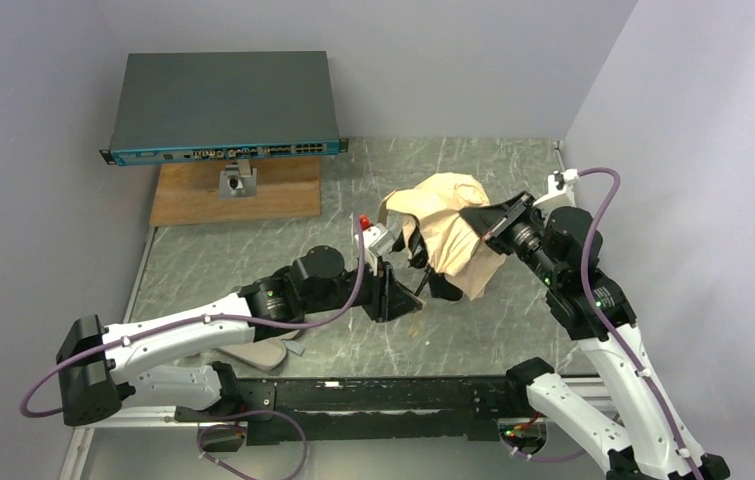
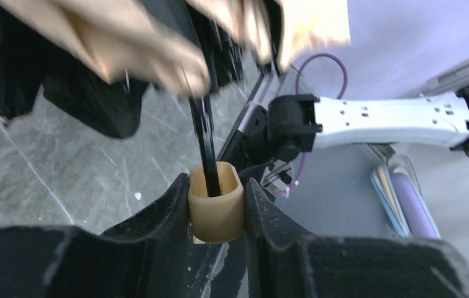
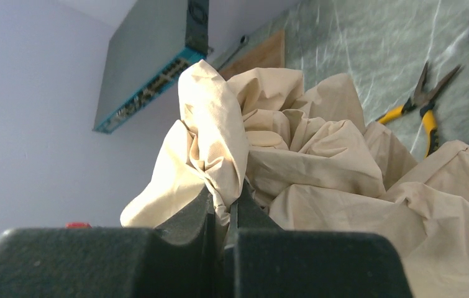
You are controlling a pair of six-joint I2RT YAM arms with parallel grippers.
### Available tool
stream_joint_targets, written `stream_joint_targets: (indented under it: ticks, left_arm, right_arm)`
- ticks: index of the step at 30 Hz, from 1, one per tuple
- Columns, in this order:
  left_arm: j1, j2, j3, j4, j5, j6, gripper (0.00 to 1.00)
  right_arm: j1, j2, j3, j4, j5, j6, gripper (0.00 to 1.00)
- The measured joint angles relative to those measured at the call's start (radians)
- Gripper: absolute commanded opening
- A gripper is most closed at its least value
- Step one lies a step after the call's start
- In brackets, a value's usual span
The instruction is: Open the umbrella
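The right gripper next pulls the canopy's pinched fold (image 1: 454, 208) (image 3: 215, 171) outward, away from the cream handle, and releases it there, since the canopy still hangs crumpled around the umbrella's black stem.
The umbrella's tan-beige canopy (image 1: 450, 228) hangs crumpled and half spread above the middle of the table. My left gripper (image 1: 390, 288) is shut on the cream handle (image 2: 216, 210); in the left wrist view its fingers (image 2: 169, 208) press the handle from both sides. The black shaft (image 2: 205, 139) rises from the handle into the canopy (image 2: 132, 46). My right gripper (image 1: 473, 220) reaches in from the right and is shut on a fold of the canopy (image 3: 318, 161); in the right wrist view the cloth is pinched at the gripper (image 3: 228, 200).
A network switch (image 1: 223, 105) rests on a stand over a wooden board (image 1: 238, 192) at the back left. The pale pink sleeve (image 1: 253, 353) lies under my left arm near the front edge. Yellow-handled pliers (image 3: 427, 105) lie on the table beyond the canopy.
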Motion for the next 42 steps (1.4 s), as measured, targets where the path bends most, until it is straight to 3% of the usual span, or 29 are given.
stream_joint_targets:
  ticks: [10, 11, 12, 15, 17, 19, 26, 33, 42]
  left_arm:
    - [-0.021, -0.148, -0.018, -0.224, 0.045, 0.057, 0.00]
    - [-0.025, -0.164, -0.019, -0.248, 0.032, 0.065, 0.08]
    - [-0.027, -0.182, -0.019, -0.270, 0.016, 0.072, 0.23]
    - [-0.028, -0.220, -0.021, -0.319, -0.029, 0.085, 0.73]
    - [-0.030, -0.238, -0.025, -0.363, -0.043, 0.093, 0.89]
    - [-0.035, -0.245, -0.036, -0.404, -0.050, 0.089, 0.95]
    - [-0.037, -0.156, -0.003, -0.433, -0.057, 0.094, 0.95]
    - [-0.012, -0.034, 0.108, -0.334, -0.054, 0.116, 0.91]
    - [0.152, 0.068, 0.075, -0.102, 0.149, 0.086, 0.83]
  right_arm:
    - [-0.021, 0.072, 0.217, -0.030, 0.223, -0.105, 0.00]
    - [-0.022, 0.078, 0.226, -0.035, 0.233, -0.109, 0.00]
    - [-0.021, 0.081, 0.229, -0.045, 0.235, -0.112, 0.00]
    - [-0.019, 0.094, 0.228, -0.071, 0.230, -0.112, 0.00]
    - [-0.021, 0.102, 0.227, -0.065, 0.235, -0.119, 0.00]
    - [-0.031, 0.102, 0.216, -0.049, 0.238, -0.126, 0.00]
    - [-0.036, 0.088, 0.144, -0.011, 0.215, -0.119, 0.00]
    - [-0.036, 0.082, 0.134, -0.010, 0.163, -0.111, 0.00]
    - [-0.036, 0.069, 0.134, 0.006, 0.102, -0.111, 0.00]
